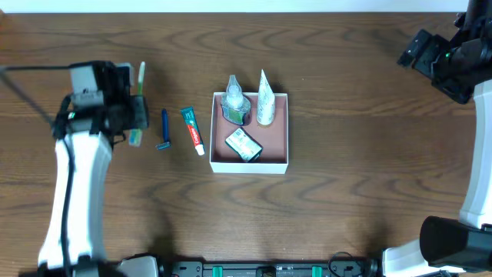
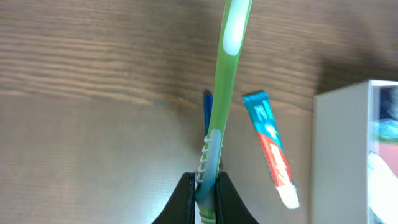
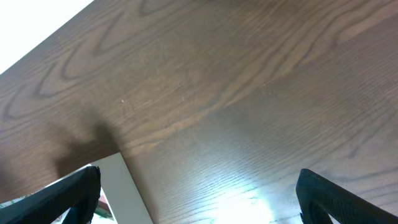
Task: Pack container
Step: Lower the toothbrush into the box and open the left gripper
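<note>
Bottle (image 1: pixel 233 101) and tube fill the container's far half. My left gripper will next swing toward the container, turn, and lower the toothbrush onto the white-topped packet (image 1: pixel 244 145) to let go of it.
The container (image 1: pixel 280 127) is a shallow square box with white walls and a reddish-brown inside, at the table's middle. It holds a clear bottle (image 1: pixel 233 101), a white tube (image 1: pixel 265 100) and a mostly white packet (image 1: pixel 244 145). My left gripper (image 1: pixel 136 123) is shut on a green toothbrush (image 2: pixel 219 106), held above the table left of the box; the brush also shows in the overhead view (image 1: pixel 141 77). A blue razor (image 1: pixel 164 129) and a toothpaste tube (image 1: pixel 193 129) lie between them. My right gripper (image 3: pixel 196 196) is open and empty, at the far right.
The container's white wall (image 2: pixel 342 155) stands at the right of the left wrist view, with the toothpaste (image 2: pixel 268 148) just left of it. Its corner (image 3: pixel 121 186) shows in the right wrist view. The rest is dark wood tabletop.
</note>
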`<state>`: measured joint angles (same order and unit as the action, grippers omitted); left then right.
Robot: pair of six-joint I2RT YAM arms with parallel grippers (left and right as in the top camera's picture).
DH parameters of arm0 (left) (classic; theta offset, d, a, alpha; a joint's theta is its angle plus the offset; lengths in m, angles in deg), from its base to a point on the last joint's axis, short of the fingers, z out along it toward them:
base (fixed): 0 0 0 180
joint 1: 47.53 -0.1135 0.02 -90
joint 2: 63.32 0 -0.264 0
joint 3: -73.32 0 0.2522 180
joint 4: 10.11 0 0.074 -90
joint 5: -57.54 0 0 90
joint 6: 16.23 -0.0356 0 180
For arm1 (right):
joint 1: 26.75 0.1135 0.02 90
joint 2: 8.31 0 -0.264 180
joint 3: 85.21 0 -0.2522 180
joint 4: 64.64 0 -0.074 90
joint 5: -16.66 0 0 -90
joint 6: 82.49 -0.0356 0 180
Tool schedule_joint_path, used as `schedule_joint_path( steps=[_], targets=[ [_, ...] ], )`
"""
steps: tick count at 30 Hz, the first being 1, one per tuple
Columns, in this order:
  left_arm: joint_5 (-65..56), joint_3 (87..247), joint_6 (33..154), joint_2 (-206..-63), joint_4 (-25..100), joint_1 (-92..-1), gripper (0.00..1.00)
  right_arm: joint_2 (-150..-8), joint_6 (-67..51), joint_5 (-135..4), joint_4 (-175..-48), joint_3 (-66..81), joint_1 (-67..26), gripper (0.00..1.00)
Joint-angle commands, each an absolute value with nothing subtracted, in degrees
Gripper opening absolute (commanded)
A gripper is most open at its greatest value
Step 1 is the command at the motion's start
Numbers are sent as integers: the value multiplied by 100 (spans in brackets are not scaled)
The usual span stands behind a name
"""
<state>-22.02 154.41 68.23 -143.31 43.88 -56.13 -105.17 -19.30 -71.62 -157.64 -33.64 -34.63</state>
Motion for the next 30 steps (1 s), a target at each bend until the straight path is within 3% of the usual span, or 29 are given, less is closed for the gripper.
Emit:
schedule_joint_path(
  steps=[1,9,21,30],
  targets=[
    [-2128,15458,6996,-13878,4727,-5449,6,-10508,-2031,-7141,-15770,-3349,-3498,99],
    [-1407,15458,4904,-13299,5494,-4549,6,-10508,-2031,-7141,-15770,-3349,-3498,99],
    [-1402,15458,2331,-13701,5544,-2664,6,-10508,-2031,-7141,-15770,-3349,-3498,99],
    [-1407,15458,1680,-14235,5293,-1827,6,-10508,-2031,-7141,-15770,-3349,-3498,99]
  ],
)
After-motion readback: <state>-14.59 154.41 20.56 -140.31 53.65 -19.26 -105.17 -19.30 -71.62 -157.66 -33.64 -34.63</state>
